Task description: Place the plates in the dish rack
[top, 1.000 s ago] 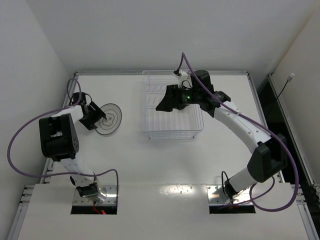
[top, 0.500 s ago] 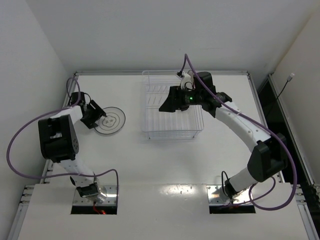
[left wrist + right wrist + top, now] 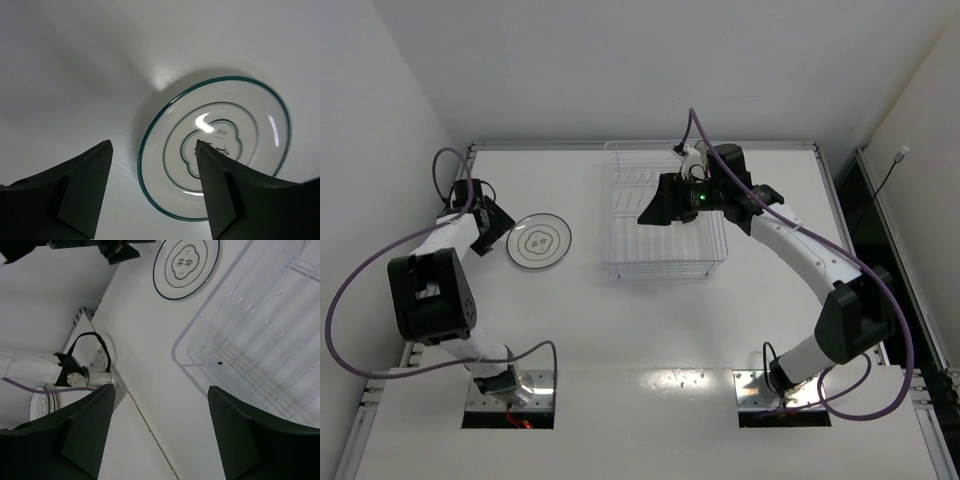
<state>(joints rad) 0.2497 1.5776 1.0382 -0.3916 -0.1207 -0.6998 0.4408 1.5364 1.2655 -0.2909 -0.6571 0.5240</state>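
Note:
My left gripper will next go down and tilt toward the white plate, bringing its open fingers around the plate's nearest rim [image 3: 509, 248] [image 3: 140, 172], since the plate lies flat on the table.
A white plate with thin dark rings [image 3: 539, 242] lies flat on the table at the left. It also shows in the left wrist view [image 3: 220, 135] and the right wrist view [image 3: 186, 262]. My left gripper [image 3: 496, 230] is open and empty, just left of the plate's rim, with its jaws apart [image 3: 152, 144]. The clear wire dish rack [image 3: 660, 268] stands at the back centre, and I see no plate in it. My right gripper [image 3: 648, 212] hovers open and empty over the rack's left side [image 3: 161, 388]. The orange-striped and teal-patterned plates are out of view.
The rack's corner and floor wires [image 3: 240, 330] fill the right of the right wrist view. The left arm's base and purple cable [image 3: 70, 375] sit at the table's near edge. White walls enclose the table.
The plate was held tilted at its left rim; now it lies flat on the table. My left gripper has let go and drawn back to the left. The right gripper has shifted slightly right.

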